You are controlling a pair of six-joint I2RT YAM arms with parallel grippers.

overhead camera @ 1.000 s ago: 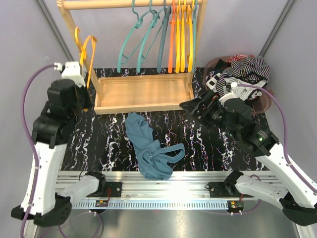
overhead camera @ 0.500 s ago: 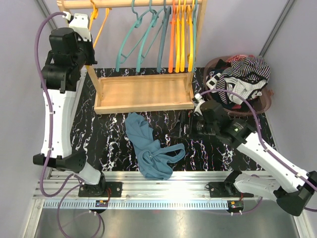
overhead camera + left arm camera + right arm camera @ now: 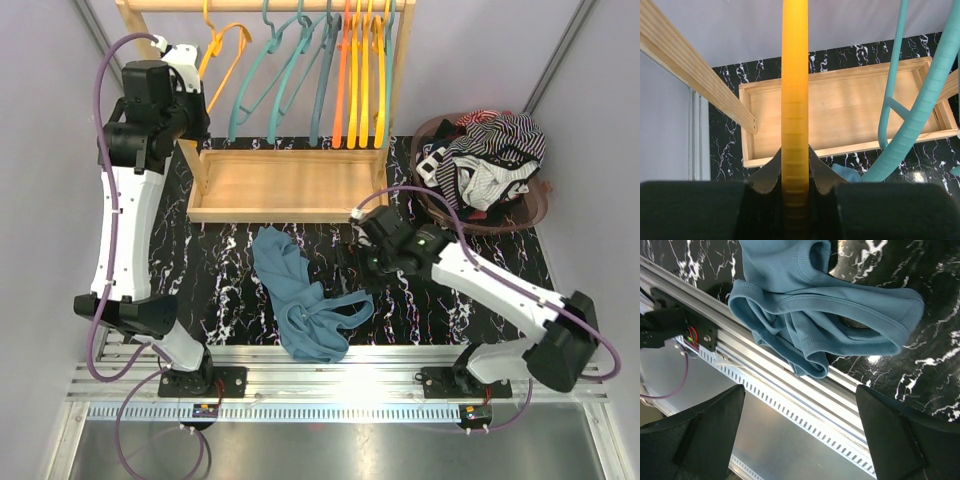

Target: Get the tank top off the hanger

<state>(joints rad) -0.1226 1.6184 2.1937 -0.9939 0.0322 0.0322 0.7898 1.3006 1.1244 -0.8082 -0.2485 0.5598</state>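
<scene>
The crumpled tank top is on the table, off any hanger, so my right gripper should go left in the top view and down onto it next.
The blue tank top lies crumpled on the black marbled table, off any hanger; it also shows in the right wrist view. My left gripper is raised by the wooden rack and is shut on the bare orange hanger, whose hook is at the rail; its bar runs between my fingers. My right gripper is open and empty, just right of the tank top, low over the table.
The wooden rack stands at the back with several teal and orange hangers. A brown basket of striped clothes is at the back right. The aluminium rail edges the table's front.
My left gripper has lifted the orange hanger from beside the rack up to the rail. My right gripper has swung left and down toward the tank top.
</scene>
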